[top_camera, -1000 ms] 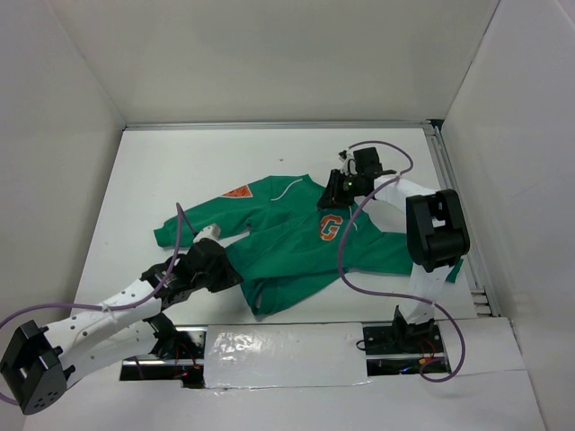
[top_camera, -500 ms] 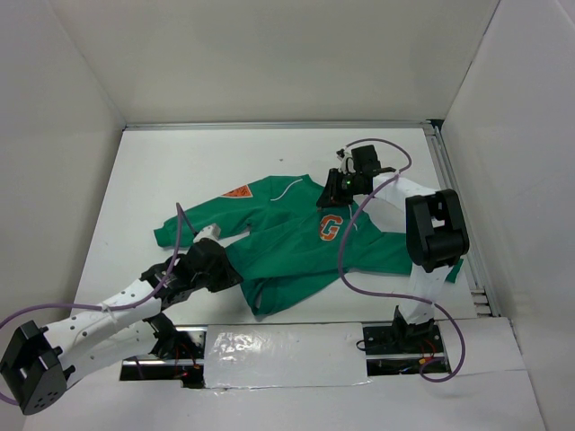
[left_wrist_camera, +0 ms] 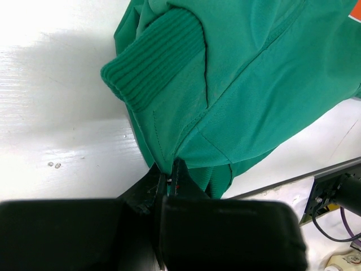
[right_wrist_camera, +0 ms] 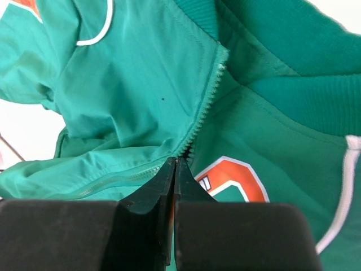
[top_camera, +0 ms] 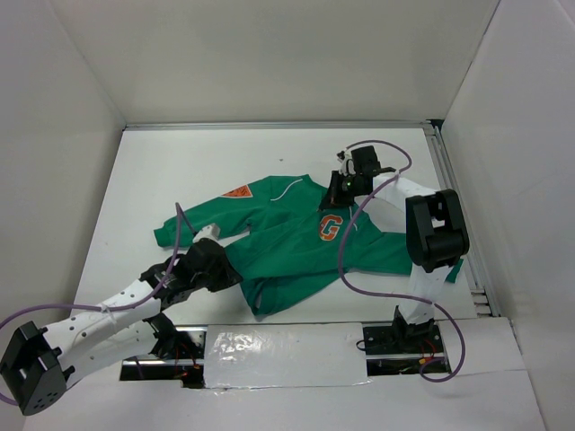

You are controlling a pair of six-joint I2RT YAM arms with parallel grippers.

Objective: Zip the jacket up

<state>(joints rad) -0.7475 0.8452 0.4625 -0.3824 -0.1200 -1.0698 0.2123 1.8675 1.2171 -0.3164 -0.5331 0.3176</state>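
Note:
The left gripper moves up and outward next, holding the folded edge (top_camera: 240, 279) (left_wrist_camera: 170, 167), then down to release it, since the teeth above my right gripper are parted.
The green jacket (top_camera: 287, 238) lies flat on the white table, its orange "G" patch (top_camera: 330, 227) facing up. My left gripper (top_camera: 218, 269) is shut on the fabric edge near the ribbed hem; in the left wrist view the jaws (left_wrist_camera: 172, 179) pinch a green fold below a ribbed cuff (left_wrist_camera: 152, 59). My right gripper (top_camera: 340, 186) sits at the chest. In the right wrist view its fingertips (right_wrist_camera: 176, 162) are shut where the zipper teeth (right_wrist_camera: 204, 104) meet, the slider hidden between them. Above that point the teeth are parted. The "G" patch (right_wrist_camera: 234, 179) is just to the right.
White walls enclose the table on three sides. A metal rail (top_camera: 456, 211) runs along the right edge. Purple cables (top_camera: 382, 146) loop off both arms. A foil-taped strip (top_camera: 269, 346) lies between the arm bases at the near edge.
The right gripper's jaws have closed at the zipper. Both arms and the jacket have stayed almost where they were.

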